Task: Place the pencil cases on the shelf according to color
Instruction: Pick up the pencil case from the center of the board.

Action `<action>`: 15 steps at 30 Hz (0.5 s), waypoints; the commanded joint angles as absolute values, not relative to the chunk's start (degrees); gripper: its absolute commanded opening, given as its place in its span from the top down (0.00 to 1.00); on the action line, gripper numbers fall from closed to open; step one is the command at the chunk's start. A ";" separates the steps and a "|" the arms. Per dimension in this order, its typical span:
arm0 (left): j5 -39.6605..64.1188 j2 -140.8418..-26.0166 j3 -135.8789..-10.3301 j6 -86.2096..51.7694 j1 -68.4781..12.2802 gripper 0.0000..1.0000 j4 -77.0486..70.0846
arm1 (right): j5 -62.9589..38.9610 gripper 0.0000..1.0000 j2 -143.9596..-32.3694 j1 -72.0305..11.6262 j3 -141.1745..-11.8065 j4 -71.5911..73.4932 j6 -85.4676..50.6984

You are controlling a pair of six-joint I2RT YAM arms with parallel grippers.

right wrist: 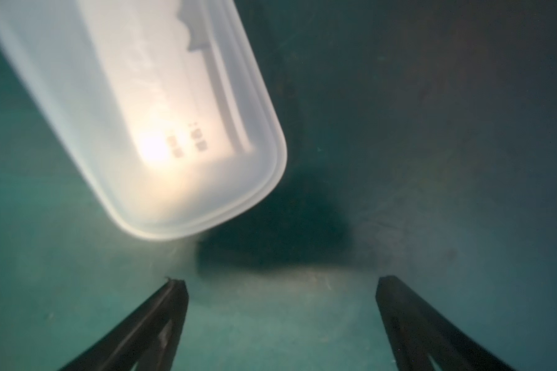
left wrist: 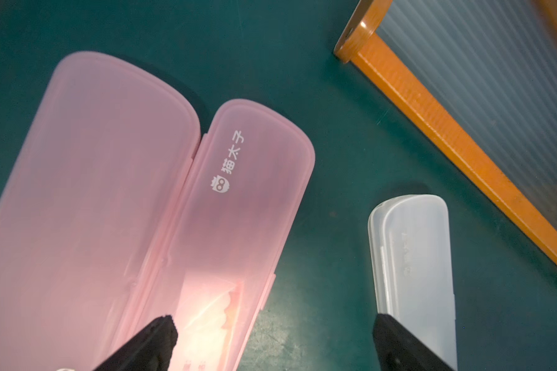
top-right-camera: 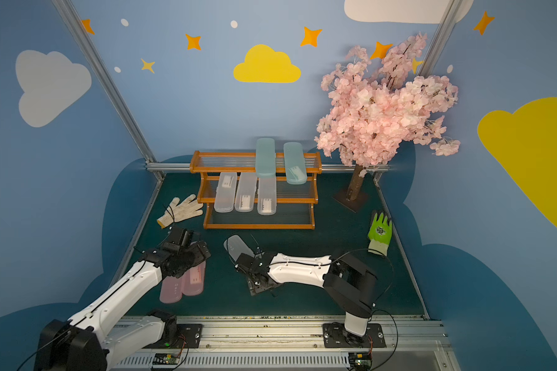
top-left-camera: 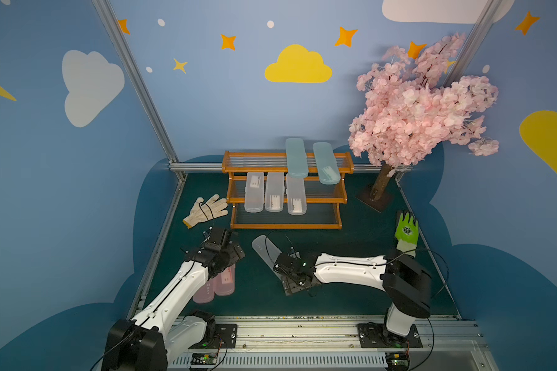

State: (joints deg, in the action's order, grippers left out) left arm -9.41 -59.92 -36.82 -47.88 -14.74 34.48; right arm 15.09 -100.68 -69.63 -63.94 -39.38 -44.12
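Observation:
I will next turn my right gripper in line with the clear-white case, which lies slanted to my fingers, and move outward until my fingers straddle its near end [right wrist: 198, 185].
The shelf [top-left-camera: 287, 226] stands at the back of the green mat. Two light blue pencil cases [top-left-camera: 296, 157] lie on its top tier and three clear-white ones [top-left-camera: 274, 196] on the middle tier. Two pink cases [top-left-camera: 225, 282] lie side by side under my left arm. My left gripper [left wrist: 274, 321] hangs open above the edge of one pink case [left wrist: 248, 208], holding nothing. A clear-white case [top-left-camera: 264, 249] lies slanted on the mat in front of the shelf. My right gripper [right wrist: 282, 282] is open just short of this case's near end [right wrist: 142, 112], with only mat between its fingers.
A white knit glove [top-left-camera: 206, 208] lies left of the shelf and a green glove [top-left-camera: 406, 229] at the right edge of the mat. A pink blossom tree [top-left-camera: 422, 106] on a dark base stands at the back right. The shelf's bottom tier holds nothing.

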 commanded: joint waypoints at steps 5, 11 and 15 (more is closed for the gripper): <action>-12.28 -55.01 -35.65 -47.16 -14.77 0.00 36.39 | 8.39 0.02 -100.37 -67.15 -62.57 -29.79 -28.25; -11.64 -54.32 -35.69 -46.58 -14.77 0.00 35.97 | 8.44 0.02 -105.08 -64.98 -66.99 -30.09 -23.09; -11.25 -54.12 -35.25 -46.51 -14.77 0.00 34.98 | 6.34 0.02 -107.44 -64.24 -67.50 -27.83 -21.99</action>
State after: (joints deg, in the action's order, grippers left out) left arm -11.35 -54.78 -36.03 -47.53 -14.74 35.07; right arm 8.05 -105.75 -64.58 -66.15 -29.45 -24.71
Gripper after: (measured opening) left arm 0.998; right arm 0.982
